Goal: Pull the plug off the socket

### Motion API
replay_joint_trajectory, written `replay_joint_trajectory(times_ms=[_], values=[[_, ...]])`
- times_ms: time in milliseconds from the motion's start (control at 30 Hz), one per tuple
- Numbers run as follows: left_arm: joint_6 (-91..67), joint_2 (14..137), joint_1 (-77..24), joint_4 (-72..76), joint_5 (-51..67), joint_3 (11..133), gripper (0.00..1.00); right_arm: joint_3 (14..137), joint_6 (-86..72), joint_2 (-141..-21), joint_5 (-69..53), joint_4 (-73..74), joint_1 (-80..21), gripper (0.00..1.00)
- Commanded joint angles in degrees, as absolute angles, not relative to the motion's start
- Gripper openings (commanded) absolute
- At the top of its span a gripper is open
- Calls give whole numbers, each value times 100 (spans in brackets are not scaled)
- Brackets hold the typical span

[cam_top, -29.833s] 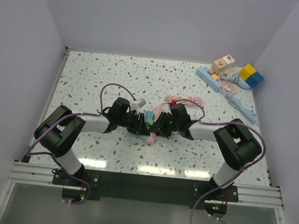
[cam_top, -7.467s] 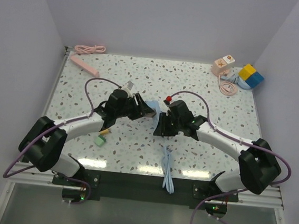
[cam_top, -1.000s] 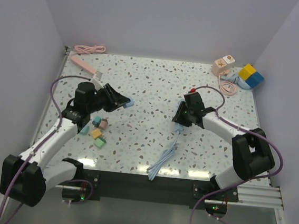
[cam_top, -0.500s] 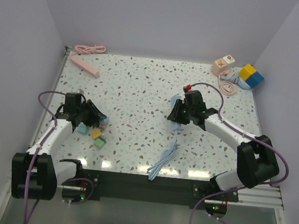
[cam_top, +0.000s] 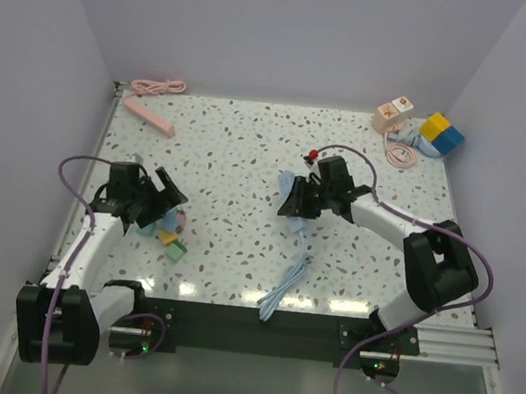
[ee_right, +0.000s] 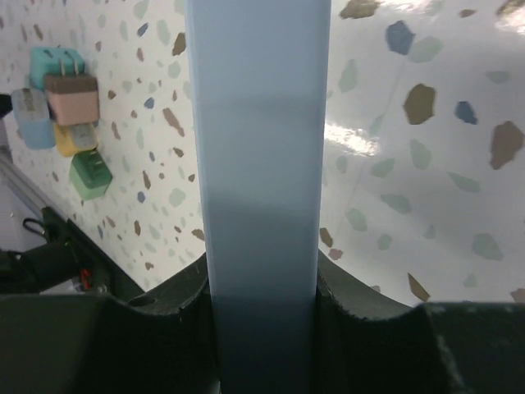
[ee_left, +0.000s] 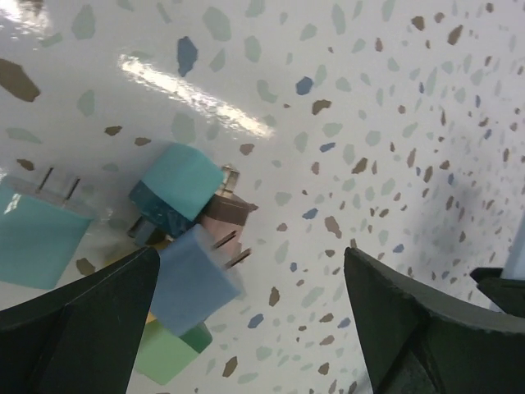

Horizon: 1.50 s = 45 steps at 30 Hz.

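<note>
My left gripper should move across onto the power strip's far end, since it juts past the right gripper, to the right of my left gripper in the top view.
The socket is a pale blue power strip (ee_right: 258,156); my right gripper (ee_right: 262,287) is shut on it and holds it above the table's middle (cam_top: 292,200). Its pale blue cable (cam_top: 289,276) trails toward the front edge. The blue plug (ee_left: 193,279) lies loose with its prongs bare, on a pile of coloured plugs (cam_top: 171,233) at the left. My left gripper (ee_left: 246,328) hangs just over that pile, open, with nothing between its fingers (ee_left: 78,324). In the top view the left gripper (cam_top: 163,201) sits beside the pile.
A teal plug (ee_left: 176,187), a brownish plug (ee_left: 225,215) and a green plug (ee_left: 164,353) share the pile. A pink power strip (cam_top: 150,116) and pink cable (cam_top: 159,85) lie back left. A pink socket (cam_top: 394,112), coiled cable (cam_top: 400,154) and yellow-blue blocks (cam_top: 443,132) sit back right.
The left gripper came down to the plug pile, opened and let go of the blue plug. The right gripper carried the blue strip leftward toward the middle.
</note>
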State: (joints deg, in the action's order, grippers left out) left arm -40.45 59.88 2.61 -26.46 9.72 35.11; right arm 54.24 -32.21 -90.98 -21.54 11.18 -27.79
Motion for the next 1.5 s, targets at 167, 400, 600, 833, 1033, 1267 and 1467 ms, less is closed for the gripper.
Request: replay_joint_trajectory(times_ms=[167,400,600,833,1033,1267,1467], values=[[-3971,6230,-682,-1750,2479,4420,100,5827,-2830,-9404,-3875,615,-3084,0],[-4807,7040,-1704,-871,2154,4852,100,6161,-2856,-9641,-3736,607,-3620,0],[-5089,7777,-2143,-747,2022,5168,100,6328,-3032,-9791,-3420,448,-3954,0],[-5335,7936,-2452,-659,1819,5089,100,6565,-3059,-9931,-3322,422,-4078,0],[-5546,8051,-2566,-590,1512,4931,89,6776,-3085,-10072,-3322,422,-4183,0],[-5546,8130,-2566,-299,1398,4974,41,6987,-3094,-10213,-3287,501,-4298,16],[-5414,8200,-2261,-404,1388,5089,2,7110,-3076,-10222,-2848,878,-4289,54]])
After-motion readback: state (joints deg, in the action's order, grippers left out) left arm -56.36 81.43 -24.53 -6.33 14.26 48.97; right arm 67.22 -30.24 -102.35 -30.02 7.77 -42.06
